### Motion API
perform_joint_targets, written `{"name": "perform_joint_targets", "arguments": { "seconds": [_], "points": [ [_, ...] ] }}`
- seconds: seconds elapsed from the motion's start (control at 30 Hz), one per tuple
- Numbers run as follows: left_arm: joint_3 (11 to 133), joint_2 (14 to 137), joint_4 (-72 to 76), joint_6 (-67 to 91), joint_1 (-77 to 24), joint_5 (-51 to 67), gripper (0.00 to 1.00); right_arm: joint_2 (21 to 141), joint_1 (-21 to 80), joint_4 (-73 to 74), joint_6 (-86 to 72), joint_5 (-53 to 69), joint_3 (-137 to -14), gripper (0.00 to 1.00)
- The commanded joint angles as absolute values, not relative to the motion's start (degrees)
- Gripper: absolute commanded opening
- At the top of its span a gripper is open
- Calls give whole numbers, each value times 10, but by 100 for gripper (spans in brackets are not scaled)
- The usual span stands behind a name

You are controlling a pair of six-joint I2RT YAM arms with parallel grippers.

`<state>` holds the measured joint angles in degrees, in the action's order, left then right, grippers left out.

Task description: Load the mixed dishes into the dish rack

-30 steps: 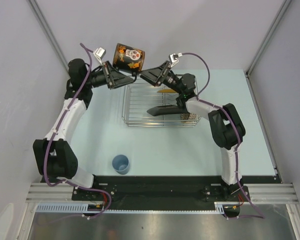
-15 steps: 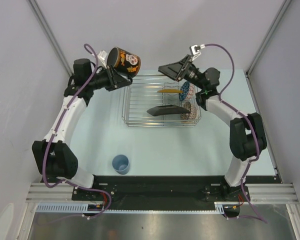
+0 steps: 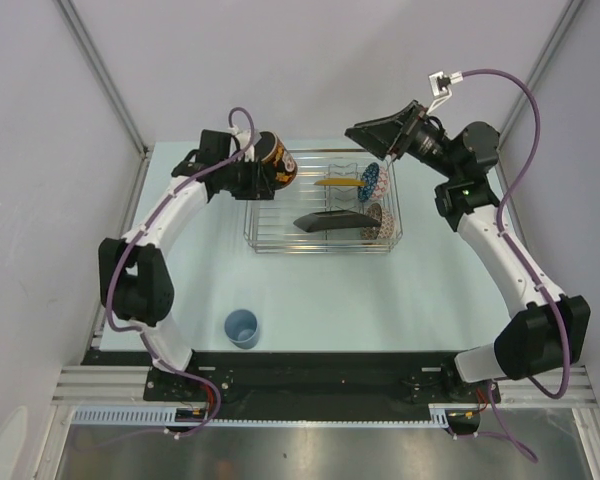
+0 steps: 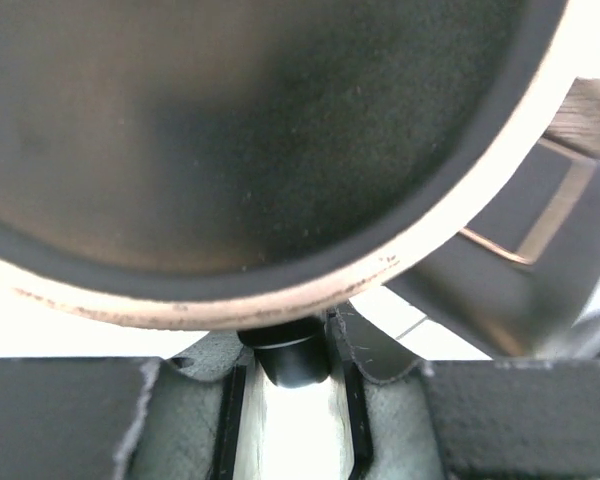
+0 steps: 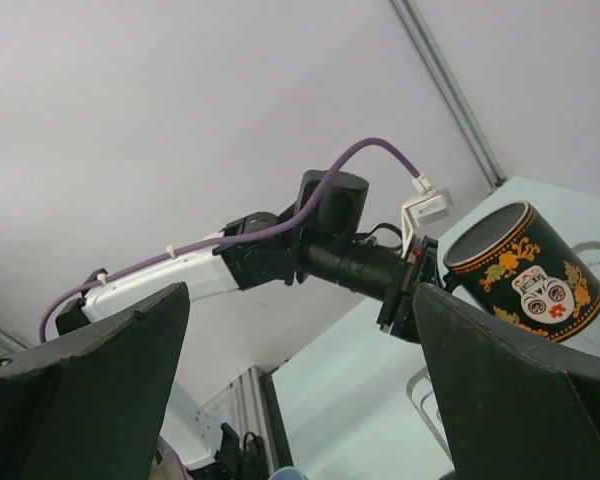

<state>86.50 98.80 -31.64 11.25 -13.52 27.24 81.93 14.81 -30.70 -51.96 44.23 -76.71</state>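
I will bring the mug down with my left gripper onto the rack's wire bottom beside the dark square plate (image 3: 330, 221), where the rack's bottom is empty.
My left gripper (image 3: 263, 172) is shut on the handle of the dark skull-print mug (image 3: 276, 163) and holds it tilted over the far left corner of the silver wire dish rack (image 3: 280, 248). In the left wrist view the mug's dark base fills much of the frame, with its handle (image 4: 290, 360) pinched between the pads. The rack holds the yellow plate (image 3: 337, 183), blue-patterned bowl (image 3: 370, 180), dark square plate (image 3: 330, 221) and pinkish-beige bowl (image 3: 382, 224). The light-blue cup (image 3: 241, 327) stands on the table, front left. My right gripper (image 3: 375, 135) is open and empty above the rack's far right; its view shows the mug (image 5: 525, 270).
Grey walls with metal corner posts (image 3: 100, 70) close in the far side and both sides of the pale table (image 3: 310, 300). The left arm (image 5: 280, 255) stretches across the right wrist view. The black base rail (image 3: 300, 375) runs along the near edge.
My left arm has swung the mug down and to the right, to the rack's far left corner. My right arm has pulled back to the right and up, away from the mug, staying open.
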Motion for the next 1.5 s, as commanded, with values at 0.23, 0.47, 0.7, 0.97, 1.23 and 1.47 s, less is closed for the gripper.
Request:
{"name": "perform_joint_targets", "arguments": {
  "seconds": [0.23,0.47,0.7,0.97,1.23,1.47],
  "points": [
    [959,1036,-254,-14,-177,156,0,773,136,-216,-466,443,-722,100],
    [963,1074,-251,-31,-179,127,0,759,130,-214,-468,441,-701,100],
    [950,1085,-220,-26,-178,128,0,742,122,-212,-468,439,-681,100],
    [910,1082,-118,-10,-177,121,0,737,121,-203,-461,439,-661,100],
    [934,1107,-80,-4,-176,130,0,761,120,-206,-462,444,-650,100],
    [780,1072,-38,-4,-165,138,0,778,106,-214,-471,449,-650,100]
  ]
}}
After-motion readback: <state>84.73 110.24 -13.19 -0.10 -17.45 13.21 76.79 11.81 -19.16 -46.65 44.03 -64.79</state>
